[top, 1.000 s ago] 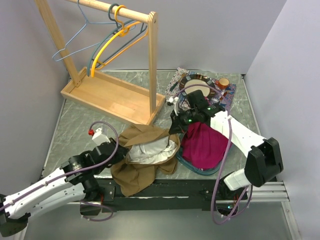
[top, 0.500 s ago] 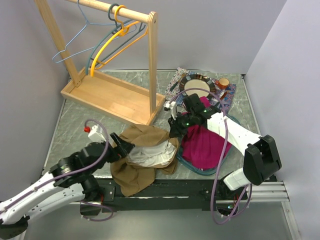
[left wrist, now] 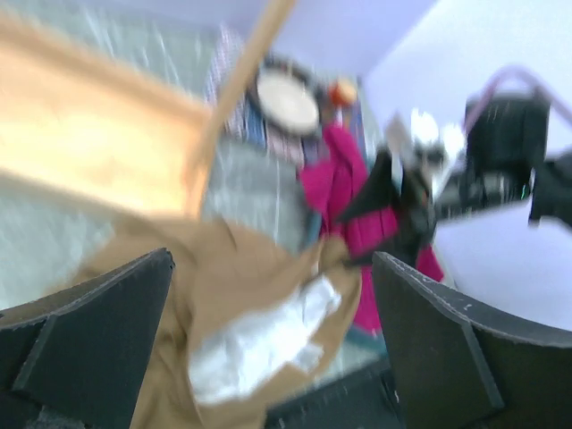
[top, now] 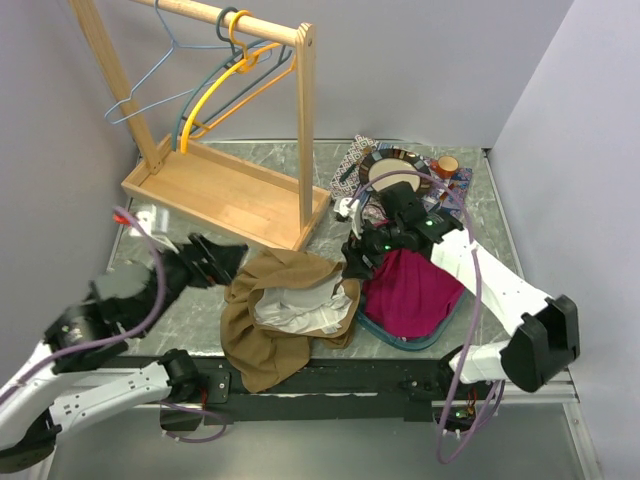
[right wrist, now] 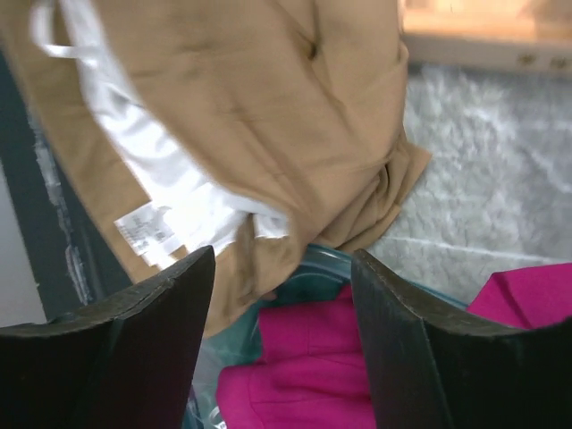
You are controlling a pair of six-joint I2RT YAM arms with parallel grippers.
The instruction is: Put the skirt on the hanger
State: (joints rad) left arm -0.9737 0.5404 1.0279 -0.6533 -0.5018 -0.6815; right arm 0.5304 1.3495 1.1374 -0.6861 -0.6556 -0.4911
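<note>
Next, the left gripper rises and moves outward onto the yellow hanger's near arm (top: pixel 207 97), as the hanger hangs on the rack (top: pixel 305 120) above and outward of it.
The tan skirt (top: pixel 285 300), with its white lining showing, lies crumpled on the table's front edge; it also shows in the left wrist view as skirt (left wrist: pixel 241 295) and in the right wrist view as skirt (right wrist: pixel 259 107). My left gripper (top: pixel 215 262) hovers open just left of it, nothing between the fingers of the left gripper (left wrist: pixel 271 268). My right gripper (top: pixel 352 262) is open over the skirt's right edge; in its wrist view the right gripper (right wrist: pixel 284 259) holds nothing. A yellow hanger (top: pixel 215 90) and a blue wire hanger (top: pixel 150 95) hang on the wooden rack (top: pixel 305 120).
A magenta garment (top: pixel 410 290) lies in a teal basin (top: pixel 400 340) right of the skirt, partly under the right arm. Behind it sit a plate (top: pixel 390 170) and an orange cup (top: pixel 447 165) on a patterned cloth. The rack's wooden base (top: pixel 225 195) fills the back left.
Both grippers have opened and let go of the skirt, which has settled on the table. The left arm has risen; the right gripper moved slightly.
</note>
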